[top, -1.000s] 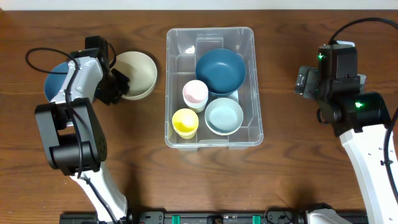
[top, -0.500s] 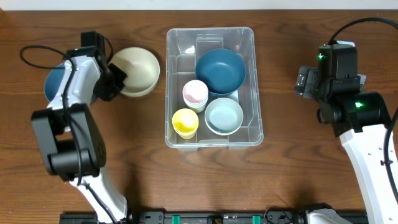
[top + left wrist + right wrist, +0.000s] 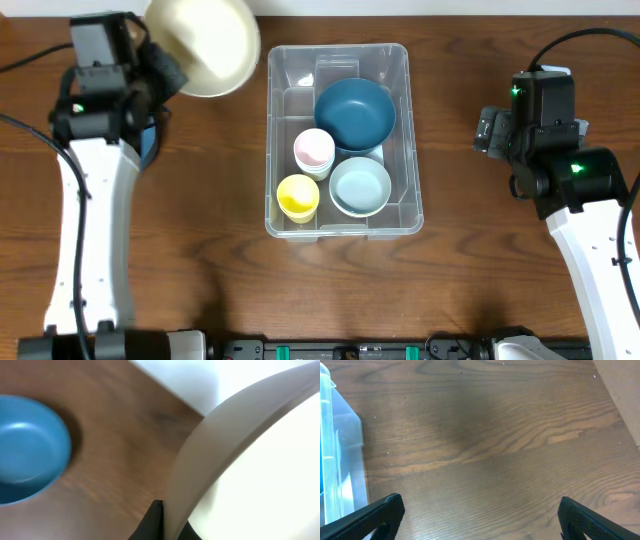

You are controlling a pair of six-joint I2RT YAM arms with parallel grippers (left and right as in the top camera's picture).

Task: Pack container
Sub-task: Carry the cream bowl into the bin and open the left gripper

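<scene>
The dark blue bowl (image 3: 355,113) is empty and is to the right of my left gripper in the overhead view. I will next carry the cream bowl (image 3: 205,45) over it, lower it and let go.
The clear container (image 3: 338,52) stands mid-table and holds a dark blue bowl (image 3: 354,113), a pale blue bowl (image 3: 360,185), a pink cup (image 3: 313,150) and a yellow cup (image 3: 298,195). My left gripper (image 3: 166,66) is shut on the rim of a cream bowl (image 3: 205,45), held tilted above the table's far left, left of the container. In the left wrist view the cream bowl (image 3: 240,460) fills the right side, pinched between my dark fingers (image 3: 155,522). My right gripper (image 3: 480,520) stands open over bare wood, right of the container (image 3: 340,460).
A blue bowl (image 3: 27,450) sits on the table below the left arm; overhead only a sliver of this blue bowl (image 3: 150,140) shows beside the arm. The table's far edge runs just behind the lifted bowl. Cables trail by both arms.
The left gripper closed on the cream bowl's rim and lifted it up and toward the far edge, tilting it. The right arm has not moved.
</scene>
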